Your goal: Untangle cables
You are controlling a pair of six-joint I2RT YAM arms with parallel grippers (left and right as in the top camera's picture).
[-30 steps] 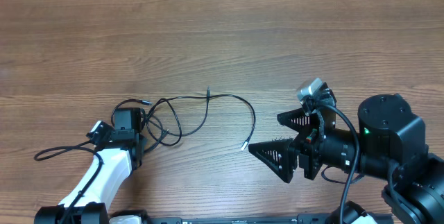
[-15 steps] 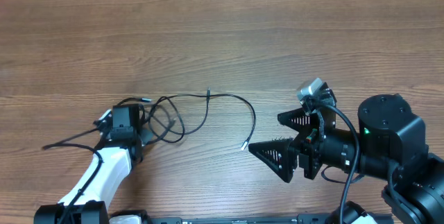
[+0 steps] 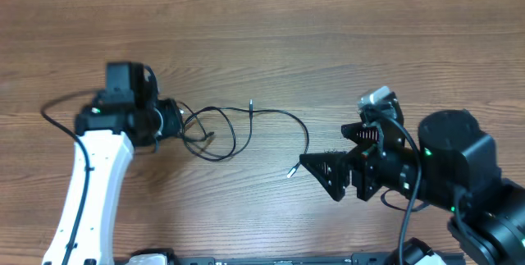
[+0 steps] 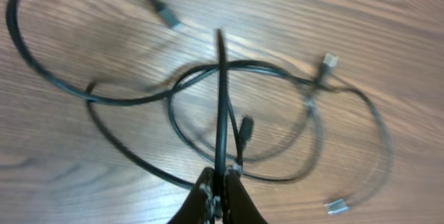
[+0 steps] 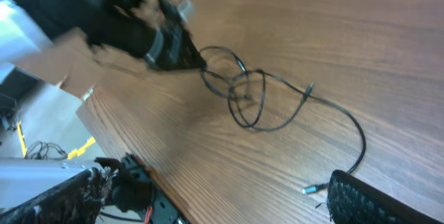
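Observation:
My left gripper is pinching a piece of cable that still crosses the loops, so it will next lift high above their tangle, tilting upward, before releasing it.
The thin black cables (image 3: 215, 131) lie in a loose tangle of loops left of the table's middle. One strand runs right past a plug (image 3: 250, 104) and arcs down to a silver-tipped plug (image 3: 289, 172). My left gripper (image 3: 170, 121) is shut on one strand at the tangle's left side. In the left wrist view the gripper (image 4: 221, 184) pinches a cable (image 4: 220, 99) that runs straight ahead over the loops, with plugs (image 4: 331, 60) lying around. My right gripper (image 3: 321, 145) is open and empty, just right of the silver-tipped plug (image 5: 312, 189).
The left arm's own thicker wire (image 3: 57, 105) loops out to the left. The table's front edge (image 5: 132, 156) runs close below the right gripper. The wooden table (image 3: 271, 43) extends behind the cables.
My left arm has swung away from the front edge and turned, lifting the held strand and shifting the tangle slightly right. My right gripper has barely moved and stays open.

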